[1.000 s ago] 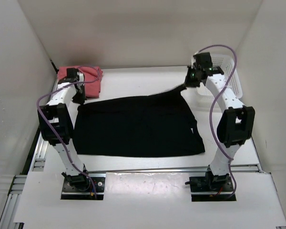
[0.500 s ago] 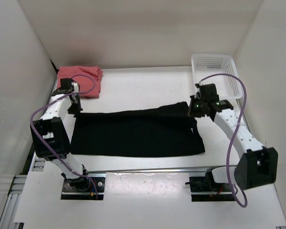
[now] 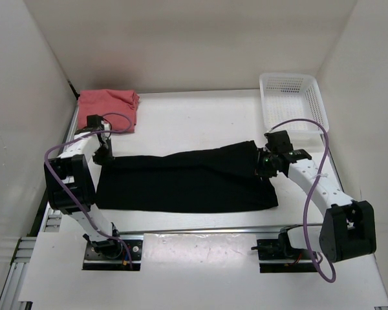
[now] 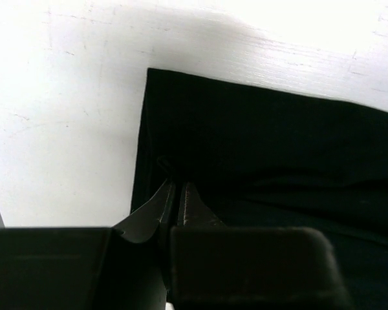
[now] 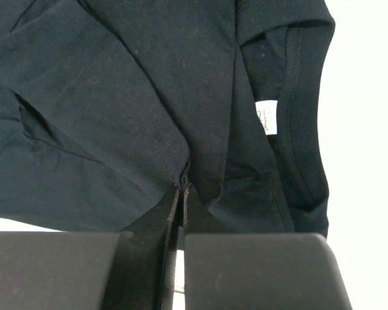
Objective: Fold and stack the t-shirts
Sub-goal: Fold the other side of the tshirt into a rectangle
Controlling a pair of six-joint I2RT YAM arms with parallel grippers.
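Observation:
Creases still run from my left gripper's fingers. My left gripper should next move slightly back, staying low along the black t-shirt's short end (image 3: 104, 175), and let go of the pinched layer there.
A black t-shirt (image 3: 187, 184) lies across the middle of the table as a long band, its far edge doubled over toward the near side. My left gripper (image 3: 105, 155) is shut on the shirt's far-left corner; in the left wrist view the gripper (image 4: 176, 194) pinches black cloth (image 4: 265, 142). My right gripper (image 3: 264, 165) is shut on the shirt's right end near the collar; the right wrist view shows the gripper (image 5: 183, 187) clamping a fold of the cloth (image 5: 116, 97) beside the white neck label (image 5: 267, 118). A folded salmon pink t-shirt (image 3: 110, 103) sits at the back left.
A white perforated basket (image 3: 292, 98) stands at the back right, just beyond my right arm. White walls enclose the table on the left, back and right. A metal rail runs along the near edge by the arm bases.
Both grippers have pulled the black shirt's far edge toward the near side, laying it over itself. The right arm came away from the basket, and the shirt now shows as a narrower band.

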